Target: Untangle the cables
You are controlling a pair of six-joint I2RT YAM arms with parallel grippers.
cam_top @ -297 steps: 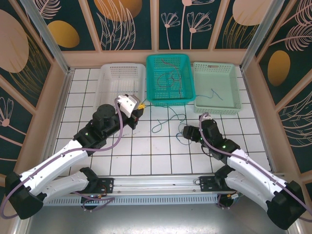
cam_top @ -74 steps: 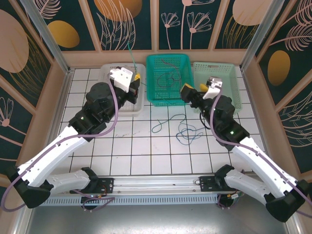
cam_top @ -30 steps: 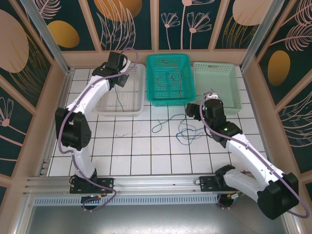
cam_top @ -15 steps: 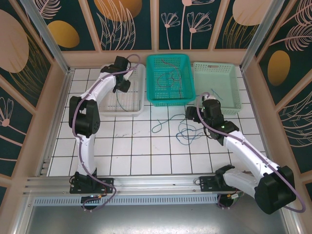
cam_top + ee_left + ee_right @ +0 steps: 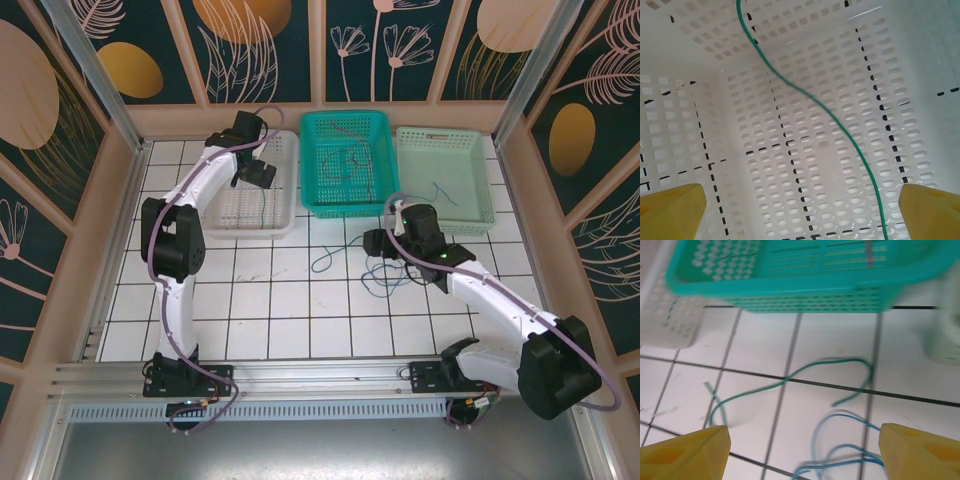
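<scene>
The green cable's crossed-over end (image 5: pixel 327 252) (image 5: pixel 715 397) is below my right gripper and nearer the white basket, so my right gripper will go down onto it next, toward that basket's side.
A thin green cable (image 5: pixel 840 127) lies loose on the floor of the white basket (image 5: pixel 765 60). My left gripper (image 5: pixel 800 212) hangs open just above it, at the basket's far side (image 5: pixel 258 172), with nothing between its yellow fingertips. On the tiles, another green cable (image 5: pixel 790 377) curls beside looping blue cables (image 5: pixel 840 440). These show in the top view as green (image 5: pixel 340 250) and blue (image 5: pixel 385 275). My right gripper (image 5: pixel 802 450) is open and low over them (image 5: pixel 375 243), touching neither. More thin cables (image 5: pixel 350 155) lie tangled in the teal basket (image 5: pixel 347 208).
Three baskets stand in a row at the back: white (image 5: pixel 245 230), teal, and mint (image 5: pixel 445 222) with a blue cable (image 5: pixel 440 190) inside. The teal basket's front wall (image 5: pixel 805 292) is just beyond my right gripper. Raised walls border the tiled table.
My left gripper has opened and let the green cable drop into the white basket. My right arm has swung left and down, from the mint basket's edge to the cables on the tiles.
</scene>
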